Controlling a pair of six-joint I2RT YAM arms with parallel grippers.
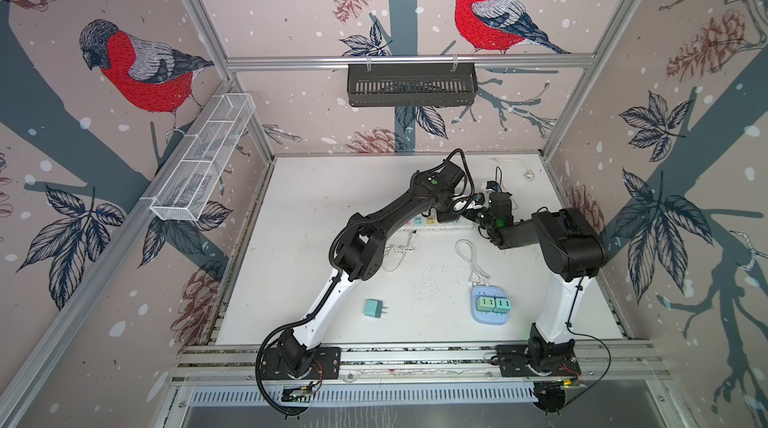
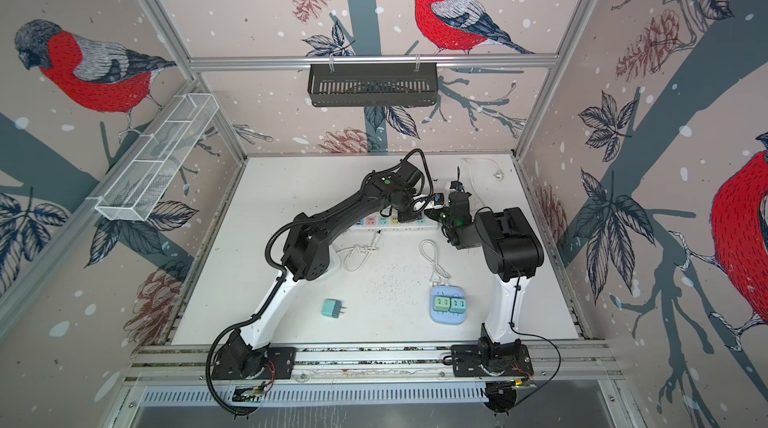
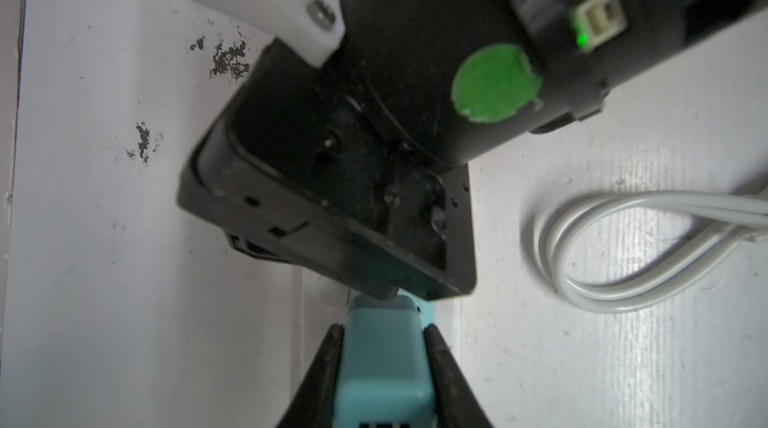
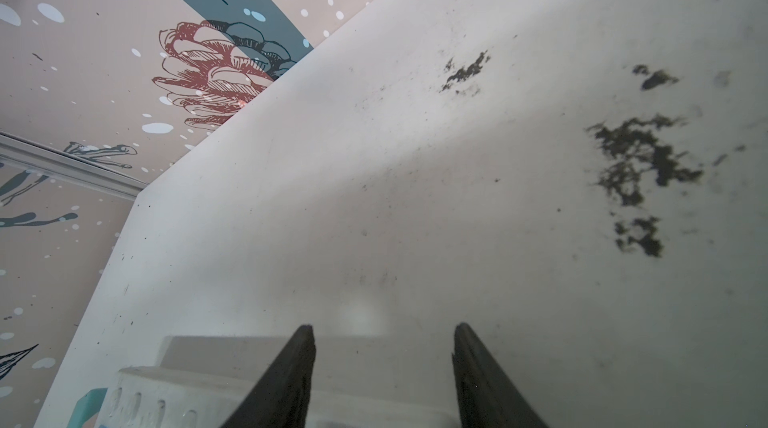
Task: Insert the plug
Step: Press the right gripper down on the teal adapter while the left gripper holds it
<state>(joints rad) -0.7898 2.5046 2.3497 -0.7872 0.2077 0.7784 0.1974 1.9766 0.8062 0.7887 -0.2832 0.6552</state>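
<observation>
I will next lower the plug with my left gripper onto the teal socket patch of the power strip and let it go, because the front end of the plug already points there.
A teal plug sits clamped between the black fingers of my left gripper, which is shut on it. Its front end points down at the white power strip, right by a teal socket patch. In both top views the left gripper hangs over the strip's right half. My right gripper stands open at the strip's end, its fingers apart over the white casing and clasping nothing. The right arm's black wrist fills the left wrist view just beyond the plug.
A spare teal plug lies at the front left. A blue holder with two green plugs stands at the front right, a white cable looping behind it. Another coiled cable lies beside the left arm. Baskets hang on the walls.
</observation>
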